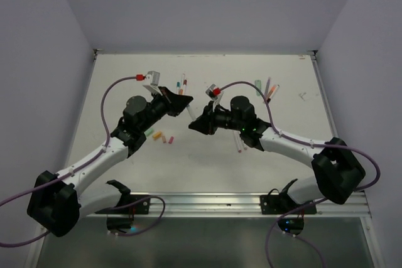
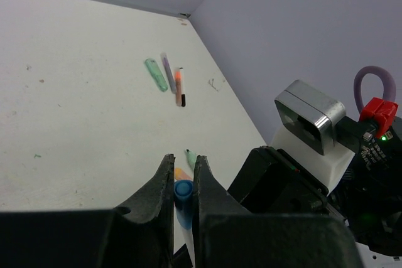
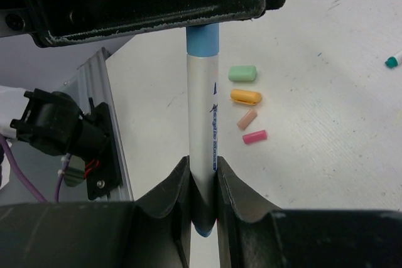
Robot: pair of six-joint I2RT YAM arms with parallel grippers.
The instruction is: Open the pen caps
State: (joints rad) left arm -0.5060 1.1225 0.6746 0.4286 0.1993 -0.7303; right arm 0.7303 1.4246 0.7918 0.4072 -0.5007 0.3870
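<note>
I will next pull the blue cap off the pen with my left gripper, tip down and lower back to release it beside the pink cap (image 1: 174, 143), as loose caps lie there.
A white-barrelled pen (image 3: 203, 123) is held between the two arms above the table. My right gripper (image 3: 203, 161) is shut on its lower barrel, and the blue tail end pokes out below the jaws. My left gripper (image 2: 183, 158) is shut on the blue pen cap (image 2: 183, 191), which sits on the pen's other end (image 3: 203, 41). In the top view the two grippers meet at mid table, left (image 1: 182, 100) and right (image 1: 195, 123), with the pen (image 1: 190, 112) between them. Loose caps lie below: mint green (image 3: 242, 73), orange (image 3: 245, 96), tan (image 3: 247, 119), pink (image 3: 254, 136).
Other pens lie on the table: a group at the back centre (image 1: 182, 84), a group at the back right (image 1: 267, 89) with a green highlighter (image 2: 156, 75) and an orange-ended pen (image 2: 178, 86), and some under the right arm (image 1: 240, 142). Walls close in the table on three sides.
</note>
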